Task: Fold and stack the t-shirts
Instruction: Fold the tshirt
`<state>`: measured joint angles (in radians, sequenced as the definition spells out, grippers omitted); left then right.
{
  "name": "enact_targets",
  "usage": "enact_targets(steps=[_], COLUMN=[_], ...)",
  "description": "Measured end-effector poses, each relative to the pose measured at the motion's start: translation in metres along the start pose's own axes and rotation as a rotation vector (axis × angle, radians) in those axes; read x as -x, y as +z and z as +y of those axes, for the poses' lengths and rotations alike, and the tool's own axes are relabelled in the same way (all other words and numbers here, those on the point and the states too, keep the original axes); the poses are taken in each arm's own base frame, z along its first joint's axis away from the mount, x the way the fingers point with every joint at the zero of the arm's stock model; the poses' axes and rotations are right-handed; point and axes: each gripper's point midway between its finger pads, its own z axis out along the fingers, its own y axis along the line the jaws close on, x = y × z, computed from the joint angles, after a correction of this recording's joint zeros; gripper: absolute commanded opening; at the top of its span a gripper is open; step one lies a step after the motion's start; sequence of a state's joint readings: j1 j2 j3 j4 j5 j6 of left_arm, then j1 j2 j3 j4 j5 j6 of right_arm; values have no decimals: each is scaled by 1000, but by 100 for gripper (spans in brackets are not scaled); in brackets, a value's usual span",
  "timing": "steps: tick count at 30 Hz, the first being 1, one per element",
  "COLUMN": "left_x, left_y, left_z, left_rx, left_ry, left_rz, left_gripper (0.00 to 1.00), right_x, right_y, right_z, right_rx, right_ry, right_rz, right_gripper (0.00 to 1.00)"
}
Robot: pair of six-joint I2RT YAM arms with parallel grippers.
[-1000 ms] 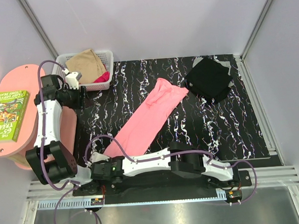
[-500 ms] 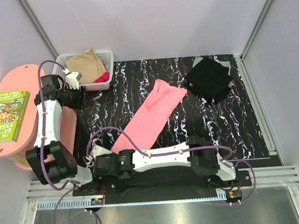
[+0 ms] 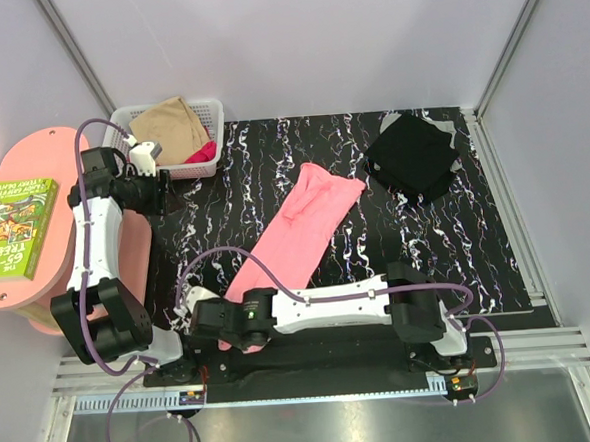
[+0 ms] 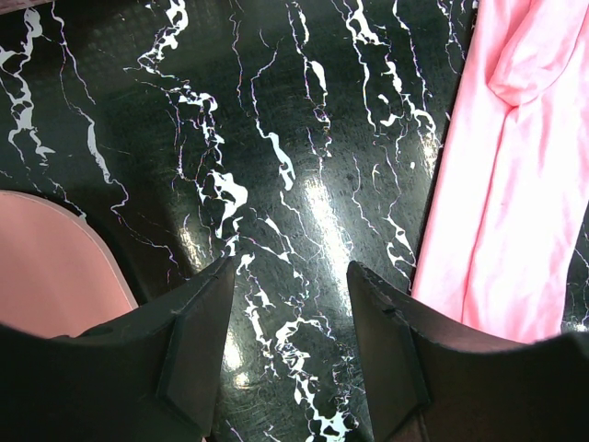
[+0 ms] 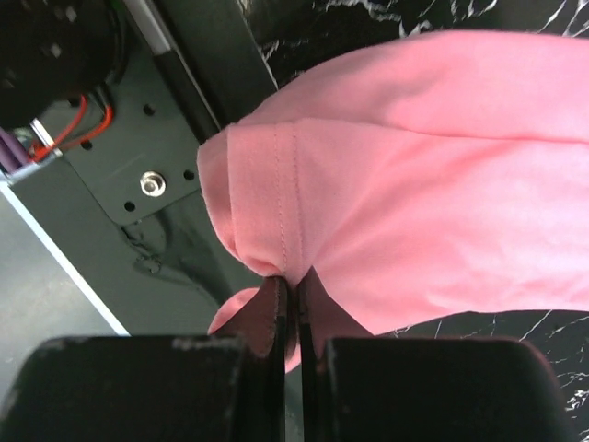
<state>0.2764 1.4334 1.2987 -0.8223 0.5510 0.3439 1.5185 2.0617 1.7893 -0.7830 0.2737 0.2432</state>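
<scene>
The cloth still lies long, so my right gripper will next carry the pinched near end outward along the pink shirt onto the shirt's middle [image 3: 301, 235] and release it.
A long salmon pink t-shirt [image 3: 301, 231] lies diagonally across the black marbled mat. Its near end is bunched at the front edge, and my right gripper [image 3: 219, 331] is shut on a seamed fold of it there. The right wrist view shows the jaws [image 5: 293, 276] pinching that pink cloth [image 5: 414, 166] above the arm's base plate. A folded black t-shirt [image 3: 411, 154] rests at the far right. Tan [image 3: 169, 123] and magenta [image 3: 203, 153] t-shirts sit in the basket. My left gripper [image 3: 163, 194] hangs open over bare mat [image 4: 290, 267], left of the pink shirt [image 4: 506, 184].
The white mesh basket [image 3: 213, 114] stands at the far left corner. A pink round side table [image 3: 32, 177] with a green book [image 3: 15, 223] sits left of the mat. Black base plates and cables [image 5: 138, 147] run along the near edge.
My right arm has drawn the pink shirt's near end toward the front edge, and the shirt now lies steeper. Its elbow swung to the right. The left arm has not moved.
</scene>
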Motion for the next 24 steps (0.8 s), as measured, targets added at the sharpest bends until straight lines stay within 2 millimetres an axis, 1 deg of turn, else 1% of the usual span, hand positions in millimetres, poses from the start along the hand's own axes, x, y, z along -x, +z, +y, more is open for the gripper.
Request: enact_targets(steps=[3, 5, 7, 12, 15, 17, 19, 21, 24], left_x=[0, 0, 0, -1, -2, -2, -2, -2, -3], left_y=[0, 0, 0, 0, 0, 1, 1, 1, 1], left_z=[-1, -1, -1, -2, -4, -5, -6, -7, -8], left_rx=[-3, -6, -7, -10, -15, -21, -23, -25, -30], left_ry=[0, 0, 0, -1, -2, 1, 4, 8, 17], left_rz=[-1, -2, -2, 2, 8, 9, 9, 10, 16], left_gripper=[57, 57, 56, 57, 57, 56, 57, 56, 57], right_x=[-12, -20, -24, -19, -18, -20, -23, -26, -38], right_y=[3, 1, -1, -14, -15, -11, -4, 9, 32], right_z=[-4, -18, -45, -153, -195, -207, -212, -215, -217], right_rx=[12, 10, -5, -119, -163, -163, -152, -139, -126], right_ry=[4, 25, 76, 286, 370, 401, 415, 421, 425], right_rz=[34, 53, 59, 13, -13, -16, -5, 9, 56], right_gripper=[0, 0, 0, 0, 0, 0, 0, 0, 0])
